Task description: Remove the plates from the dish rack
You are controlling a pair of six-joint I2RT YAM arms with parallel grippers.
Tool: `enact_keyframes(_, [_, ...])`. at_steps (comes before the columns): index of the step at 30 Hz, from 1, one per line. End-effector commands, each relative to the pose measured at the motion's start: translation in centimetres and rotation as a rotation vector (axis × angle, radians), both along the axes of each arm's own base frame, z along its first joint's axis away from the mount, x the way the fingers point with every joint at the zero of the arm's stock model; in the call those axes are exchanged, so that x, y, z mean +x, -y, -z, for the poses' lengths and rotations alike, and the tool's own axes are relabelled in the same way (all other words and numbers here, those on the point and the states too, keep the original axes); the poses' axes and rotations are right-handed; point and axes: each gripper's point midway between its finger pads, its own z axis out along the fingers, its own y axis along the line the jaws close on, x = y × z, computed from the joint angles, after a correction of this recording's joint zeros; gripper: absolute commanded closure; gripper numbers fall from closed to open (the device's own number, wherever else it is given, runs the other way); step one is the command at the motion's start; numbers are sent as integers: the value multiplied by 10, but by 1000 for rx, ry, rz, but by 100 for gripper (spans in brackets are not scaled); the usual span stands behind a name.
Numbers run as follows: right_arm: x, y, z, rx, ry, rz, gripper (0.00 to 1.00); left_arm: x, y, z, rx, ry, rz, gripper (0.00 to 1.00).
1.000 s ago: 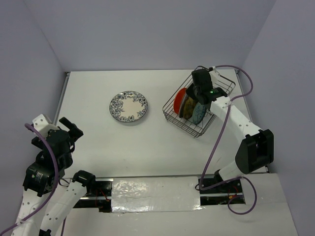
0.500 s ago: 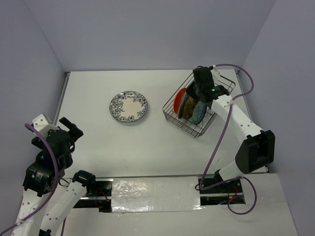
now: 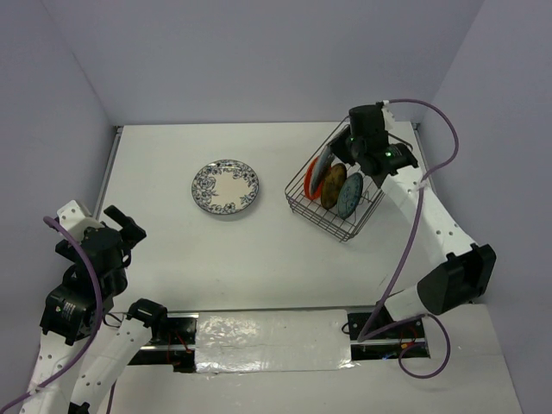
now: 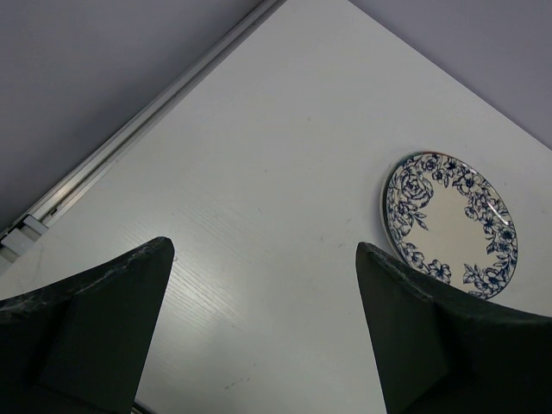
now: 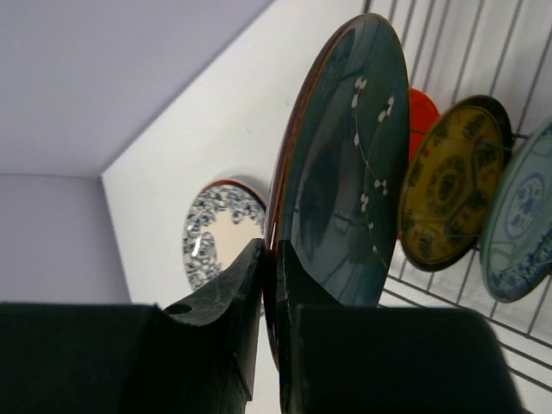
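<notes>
I should move my right gripper to the left in the top view, tilt it, lower it and release the teal plate there, because the floral plate's cream middle (image 3: 226, 187) (image 5: 231, 238) is clear.
My right gripper (image 3: 348, 153) is shut on the rim of the large dark teal plate (image 3: 325, 161) and holds it on edge above the dish rack (image 3: 332, 226); the wrist view shows the plate (image 5: 345, 155) pinched between the fingers (image 5: 269, 250). Three small plates stand in the rack: orange-red (image 3: 311, 180), olive-brown (image 3: 332, 188) and blue-patterned (image 3: 350, 195). A floral plate with a cream middle (image 3: 225, 185) lies flat on the table to the left. My left gripper (image 3: 121, 226) is open and empty at the near left, and this plate (image 4: 448, 224) lies beyond it.
The rack stands at the table's far right, close to the right wall. A metal rail (image 3: 109, 168) runs along the table's left edge. White table (image 3: 259, 250) lies between the floral plate and the arm bases.
My right gripper has risen and moved back and to the right, lifting the dark teal plate up from among the other plates in the rack. The left arm has not moved.
</notes>
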Motion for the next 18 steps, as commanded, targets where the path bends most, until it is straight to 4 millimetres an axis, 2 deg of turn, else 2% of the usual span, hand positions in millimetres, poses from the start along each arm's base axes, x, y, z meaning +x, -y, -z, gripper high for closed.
enact_keyframes(1, [-9,0,-139,160,352,-8,100,1,-1,-13,0,49,0,0])
enact_keyframes(8, [-35,-2,-201,228,469,-66,100,1,-1,-13,-1,52,2,0])
enact_keyframes(11, [-49,-16,-231,249,565,-176,100,1,-1,-13,-3,52,0,1])
enact_keyframes(13, [-63,-50,-246,247,640,-385,100,0,-1,-13,-3,52,0,0])
enact_keyframes(14, [-72,-63,-268,181,765,-487,100,0,-2,-14,-5,57,-2,1])
enact_keyframes(15, [-86,-83,-276,153,806,-608,100,0,-2,-13,-5,57,-2,0])
enact_keyframes(16, [-82,-119,-260,110,778,-715,100,0,-2,-14,-5,59,-2,0])
enact_keyframes(17, [-92,-127,-274,-23,833,-792,100,-1,-2,-14,-3,58,-5,0])
enact_keyframes(18, [-93,-143,-271,-88,836,-846,100,-1,-2,-14,-5,60,-6,0])
